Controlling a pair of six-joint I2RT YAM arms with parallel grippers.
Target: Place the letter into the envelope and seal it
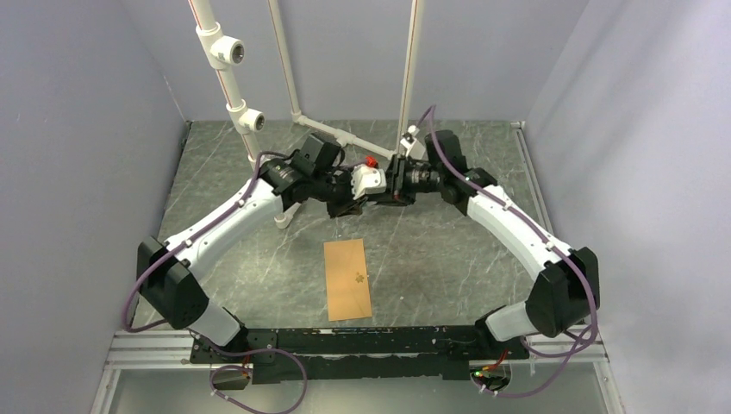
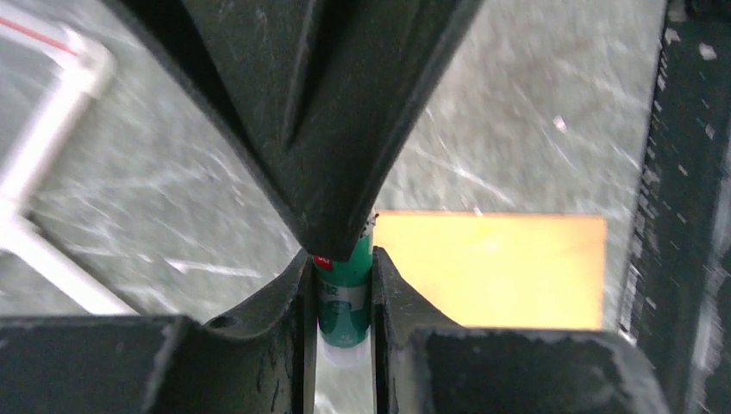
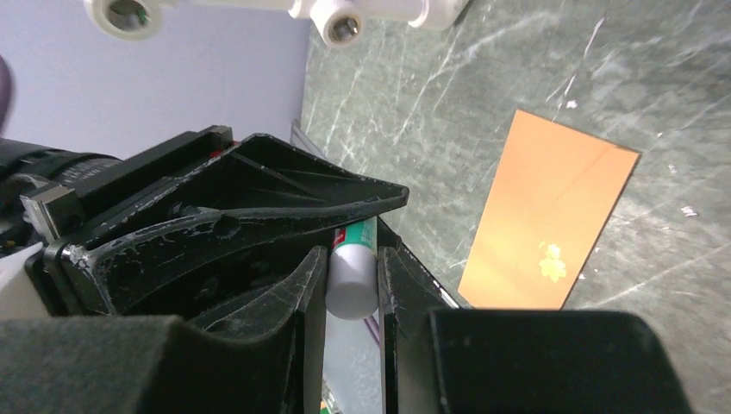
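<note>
The tabletop beyond the envelope is clear, so my left gripper will next move down and to the right in the top view and lay the glue stick there.
The kraft-brown envelope (image 1: 347,279) lies flat on the table in front of the arms, a small gold leaf mark on its face; it also shows as the envelope (image 2: 491,272) and the envelope (image 3: 552,224). The letter is out of view. Above the table's middle, both grippers meet on a glue stick. My left gripper (image 2: 343,267) is shut on its green body (image 2: 345,289). My right gripper (image 3: 353,263) is shut on its white cap end (image 3: 352,280). From above, the left gripper (image 1: 366,191) and the right gripper (image 1: 395,185) touch tip to tip, hiding the stick.
A white pipe frame (image 1: 233,86) stands at the back, with one foot (image 1: 283,216) left of the envelope. Grey walls close in both sides. A black rail (image 1: 362,341) runs along the near edge between the arm bases.
</note>
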